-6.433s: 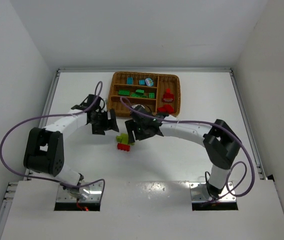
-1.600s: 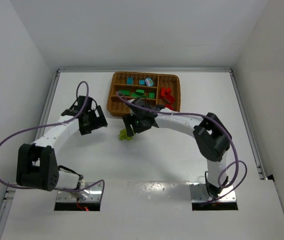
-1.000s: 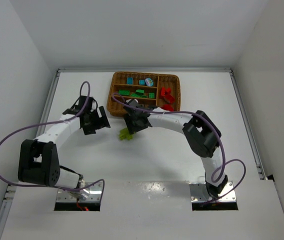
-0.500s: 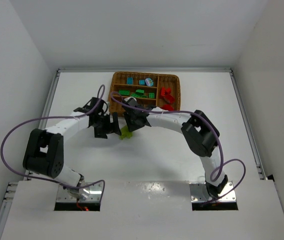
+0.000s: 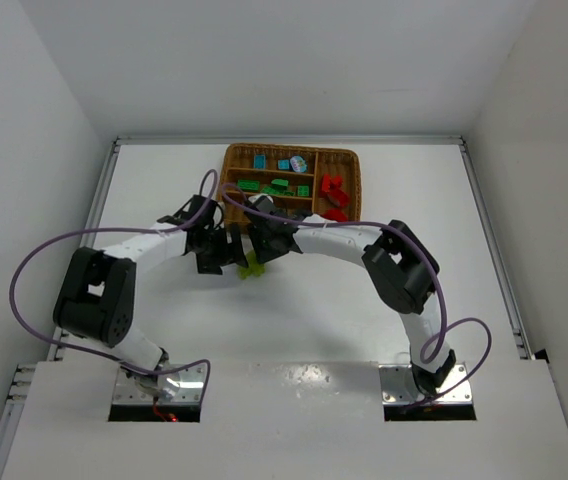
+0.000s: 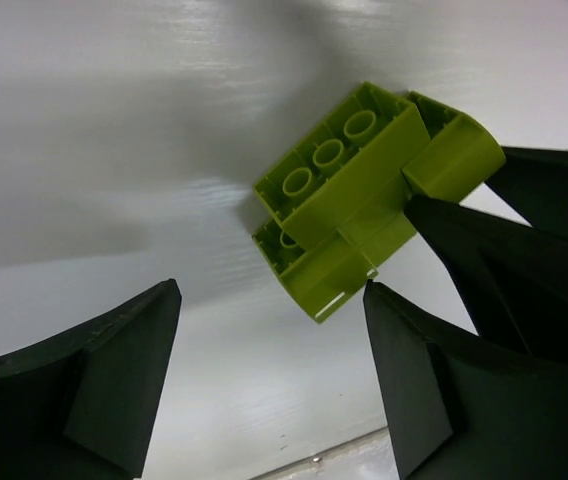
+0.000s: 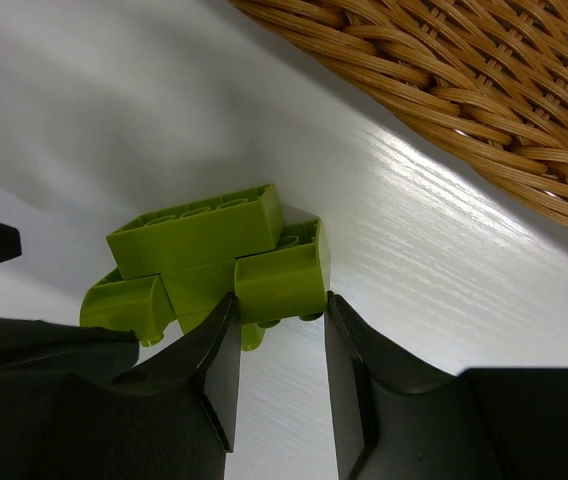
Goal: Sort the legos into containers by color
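Observation:
I should pull the brick in my right gripper off the clump, rise and move outward over the wicker tray's near section point(image 5: 236, 214) to release the brick, since the other containers hold other colors.
A clump of joined lime-yellow legos point(image 5: 253, 266) point(image 6: 364, 190) point(image 7: 214, 260) lies on the white table just in front of the wicker tray point(image 5: 355, 195). My right gripper point(image 5: 262, 256) point(image 7: 280, 300) is shut on one brick at the clump's end. My left gripper point(image 5: 228, 252) point(image 6: 269, 290) stands open right beside the clump on its left, one finger point(image 6: 404, 380) close to its lower corner. The tray's containers hold blue legos point(image 5: 282, 163), green legos point(image 5: 274, 186) and red legos point(image 5: 332, 191).
The woven tray wall point(image 7: 444, 90) runs close behind the clump. The two arms' fingers nearly meet around the clump. Purple cables loop off both arms. A raised rail point(image 5: 102, 200) borders the table.
The left gripper has swung right, from well left of the clump to right beside it. The right gripper's jaws have closed on the lime-yellow clump. The clump has barely shifted.

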